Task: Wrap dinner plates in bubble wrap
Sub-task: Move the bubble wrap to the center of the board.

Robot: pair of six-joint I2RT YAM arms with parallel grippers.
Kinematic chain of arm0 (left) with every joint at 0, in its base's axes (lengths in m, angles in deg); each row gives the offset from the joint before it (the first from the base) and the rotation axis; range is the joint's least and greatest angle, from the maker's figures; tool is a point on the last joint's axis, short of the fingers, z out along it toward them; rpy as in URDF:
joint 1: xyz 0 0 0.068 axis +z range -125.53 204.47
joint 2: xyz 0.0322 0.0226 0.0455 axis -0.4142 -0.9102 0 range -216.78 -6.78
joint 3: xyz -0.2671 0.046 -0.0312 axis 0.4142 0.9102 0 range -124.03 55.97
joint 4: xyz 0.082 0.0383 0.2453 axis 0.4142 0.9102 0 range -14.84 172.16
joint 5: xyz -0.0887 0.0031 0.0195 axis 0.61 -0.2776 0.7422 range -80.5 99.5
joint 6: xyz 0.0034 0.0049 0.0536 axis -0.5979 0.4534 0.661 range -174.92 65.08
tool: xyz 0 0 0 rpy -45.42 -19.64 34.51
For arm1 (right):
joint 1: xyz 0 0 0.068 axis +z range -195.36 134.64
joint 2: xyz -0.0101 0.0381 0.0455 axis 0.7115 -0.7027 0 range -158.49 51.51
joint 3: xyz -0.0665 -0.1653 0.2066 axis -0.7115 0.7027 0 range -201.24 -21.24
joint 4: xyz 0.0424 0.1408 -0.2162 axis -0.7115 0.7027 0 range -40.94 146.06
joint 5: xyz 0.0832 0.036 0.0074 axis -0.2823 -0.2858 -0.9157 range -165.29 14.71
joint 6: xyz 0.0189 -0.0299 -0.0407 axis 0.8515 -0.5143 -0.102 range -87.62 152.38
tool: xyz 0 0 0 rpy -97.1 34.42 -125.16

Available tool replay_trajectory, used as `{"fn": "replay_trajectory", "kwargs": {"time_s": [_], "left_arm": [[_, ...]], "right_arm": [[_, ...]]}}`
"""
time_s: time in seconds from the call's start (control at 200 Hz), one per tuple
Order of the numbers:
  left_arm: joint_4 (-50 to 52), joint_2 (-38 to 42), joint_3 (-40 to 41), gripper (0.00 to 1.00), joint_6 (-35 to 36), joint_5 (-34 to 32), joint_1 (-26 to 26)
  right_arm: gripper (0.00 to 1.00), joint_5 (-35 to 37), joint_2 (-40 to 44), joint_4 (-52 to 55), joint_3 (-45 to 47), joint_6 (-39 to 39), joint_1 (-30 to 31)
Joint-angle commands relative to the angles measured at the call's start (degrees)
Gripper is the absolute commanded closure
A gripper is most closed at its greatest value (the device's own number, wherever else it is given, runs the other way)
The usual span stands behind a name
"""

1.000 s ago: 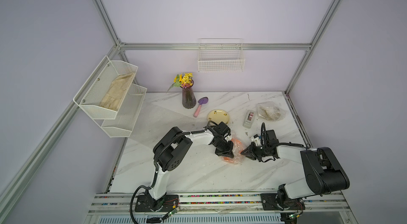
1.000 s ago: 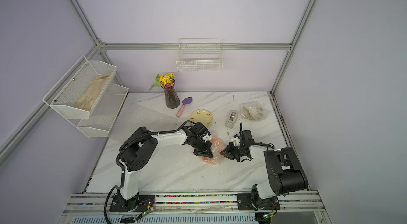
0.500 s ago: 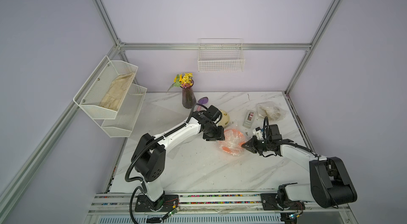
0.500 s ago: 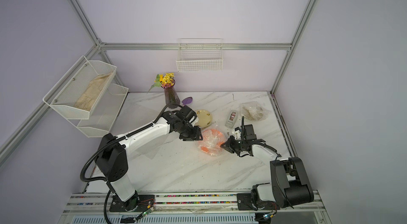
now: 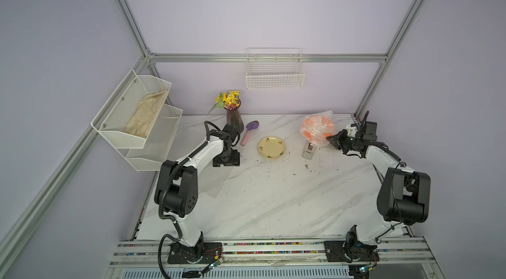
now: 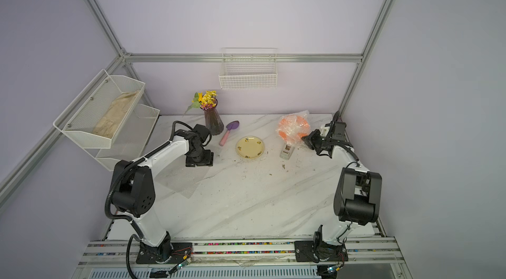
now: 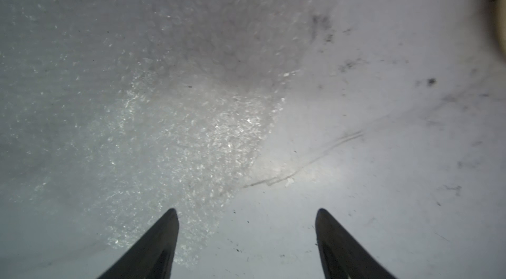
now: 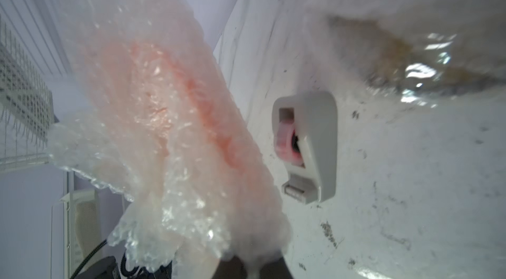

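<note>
My right gripper moves away from the tape dispenser and down next. It then releases the orange bundle atop another wrapped plate (image 8: 397,53), since that plate already lies on the tabletop.
My right gripper (image 5: 330,139) (image 6: 306,138) is shut on the bubble wrap (image 8: 169,116) bundled round the orange plate (image 5: 317,128) (image 6: 293,127), holding it in the air at the back right. In the right wrist view the wrap hides most of the right gripper (image 8: 253,266). The yellow patterned plate (image 5: 272,147) (image 6: 250,147) lies bare mid-table. A flat bubble wrap sheet (image 5: 216,179) (image 7: 164,127) lies at the left; my left gripper (image 5: 226,161) (image 6: 199,160) (image 7: 246,214) hangs open over its edge, empty. Another wrapped pale plate (image 8: 397,53) lies beyond the dispenser.
A grey tape dispenser (image 5: 309,150) (image 8: 306,148) stands just under the held bundle. A vase of flowers (image 5: 234,118) and a purple scoop (image 5: 249,132) sit at the back. A white mesh shelf (image 5: 137,118) juts in from the left, and a wire basket (image 5: 274,75) hangs on the back wall.
My left gripper let go of the orange bundle, opened and drew back left over the flat sheet. My right gripper lifted the bundle and carried it to the back right.
</note>
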Motion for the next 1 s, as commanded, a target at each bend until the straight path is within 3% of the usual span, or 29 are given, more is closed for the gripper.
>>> {"fn": "replay_trajectory", "kwargs": {"time_s": [0.0, 0.175, 0.495, 0.535, 0.63, 0.745, 0.89, 0.995], "left_arm": [[0.1, -1.3, 2.9, 0.20, 2.5, -2.8, 2.7], [-2.1, -1.4, 6.6, 0.18, 2.5, 0.3, 7.0], [-4.7, -4.1, 12.6, 0.24, 3.1, 7.6, 10.2], [-5.2, -4.1, 13.7, 0.25, 3.0, 9.3, 10.3], [-6.5, -3.8, 16.5, 0.28, 2.5, 14.7, 10.2], [-8.7, -1.3, 20.7, 0.30, 0.6, 22.0, 9.1], [-13.0, 3.4, 26.3, 0.30, -4.4, 28.9, 4.4], [-17.1, 4.1, 28.2, 0.30, -10.1, 31.9, -3.2]], "right_arm": [[1.00, 1.6, -5.8, 0.3, -5.8, 0.4, -3.3], [1.00, 3.8, -13.2, 0.2, -12.2, 1.1, -5.4], [1.00, 8.0, -21.7, 0.6, -11.3, -0.9, -8.0], [0.94, 10.6, -21.1, 1.1, -10.0, -1.3, -8.0], [0.67, 12.2, -18.3, 0.8, -6.6, -1.6, -8.2], [0.49, 12.8, -12.8, 1.3, -4.1, -0.7, -8.6], [0.42, 14.8, -3.2, 3.1, -0.5, -0.9, -9.2], [0.41, 14.9, 2.1, 5.6, 1.3, -2.8, -9.2]]}}
